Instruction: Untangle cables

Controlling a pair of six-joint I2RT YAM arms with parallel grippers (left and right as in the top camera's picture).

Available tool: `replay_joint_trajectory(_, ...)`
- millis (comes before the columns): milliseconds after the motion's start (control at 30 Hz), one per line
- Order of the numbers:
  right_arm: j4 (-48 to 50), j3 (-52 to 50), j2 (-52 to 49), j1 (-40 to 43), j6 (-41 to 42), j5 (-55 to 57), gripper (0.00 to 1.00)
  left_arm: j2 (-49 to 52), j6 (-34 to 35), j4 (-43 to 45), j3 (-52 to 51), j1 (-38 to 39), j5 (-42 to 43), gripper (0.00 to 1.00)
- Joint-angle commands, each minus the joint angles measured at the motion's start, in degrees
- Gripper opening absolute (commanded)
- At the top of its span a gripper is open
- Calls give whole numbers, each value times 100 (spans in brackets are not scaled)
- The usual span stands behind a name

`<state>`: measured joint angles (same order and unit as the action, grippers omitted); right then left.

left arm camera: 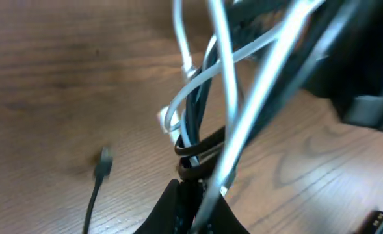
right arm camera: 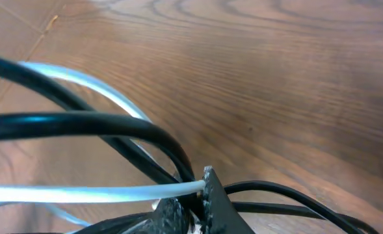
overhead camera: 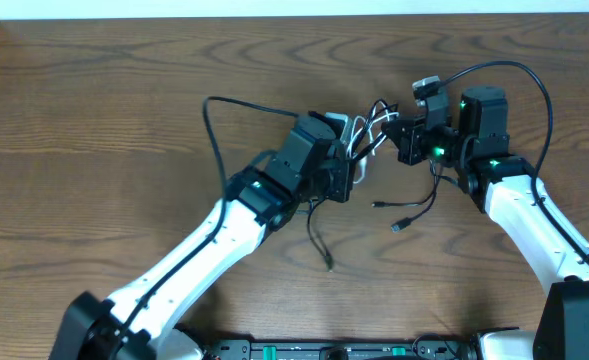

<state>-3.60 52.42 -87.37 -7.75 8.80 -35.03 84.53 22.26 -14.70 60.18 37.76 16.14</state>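
Note:
The tangle is hanging in the air, so I should next lower my right gripper back toward the open wood between plug ends, which is below it, and let go.
A white cable point(overhead camera: 367, 128) and a black cable point(overhead camera: 399, 227) are tangled together and strung above the table between my two grippers. My left gripper point(overhead camera: 351, 167) is shut on the bundle. In the left wrist view the white cable point(left arm camera: 227, 97) and the black cable point(left arm camera: 194, 114) run down into its closed fingers point(left arm camera: 171, 208). My right gripper point(overhead camera: 393, 136) is shut on the other side. In its wrist view the white cable point(right arm camera: 80, 194) and the black cable point(right arm camera: 80, 123) meet at the pinched fingertips point(right arm camera: 217, 201). Loose black plug ends hang down onto the wood.
The wooden table point(overhead camera: 94, 150) stretches wide on the left. A black plug point(left arm camera: 103, 162) lies on the wood below the left gripper. Another thin black end point(overhead camera: 329, 264) trails toward the front. The right arm's thick wire point(overhead camera: 534, 80) arcs over its wrist.

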Motion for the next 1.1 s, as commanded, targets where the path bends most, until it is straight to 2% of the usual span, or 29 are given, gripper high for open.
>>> replay_joint_trajectory(0, -11, 28, -2, 15, -83, 103, 1, -691, -168, -151, 98, -35, -229, 8)
replay_joint_trajectory(233, 9, 28, -2, 15, -94, -151, 1, -1290, -363, -195, 98, -35, -433, 8)
replay_joint_trajectory(367, 48, 28, -2, 15, -92, -629, 1, -1224, -385, -173, 98, -35, -1010, 8)
replay_joint_trajectory(600, -413, 28, -2, 13, -87, -1676, 1, -1080, -1720, 546, 96, -50, -2009, 8)
replay_joint_trajectory(667, -601, 28, -2, -22, -90, -1810, 1, -1025, -1781, 616, 96, -74, -2240, 8)
replay_joint_trajectory(867, -1062, 28, -2, -323, -92, -1641, 1, -415, -1770, 680, 96, -120, -2142, 8)
replay_joint_trajectory(967, -1281, 28, -2, -540, 74, -992, 1, 153, -1698, 1086, 96, -129, -2107, 8)
replay_joint_trajectory(1067, -1661, 28, -2, -686, 245, -396, 1, 424, -1322, 1281, 96, -223, -2055, 8)
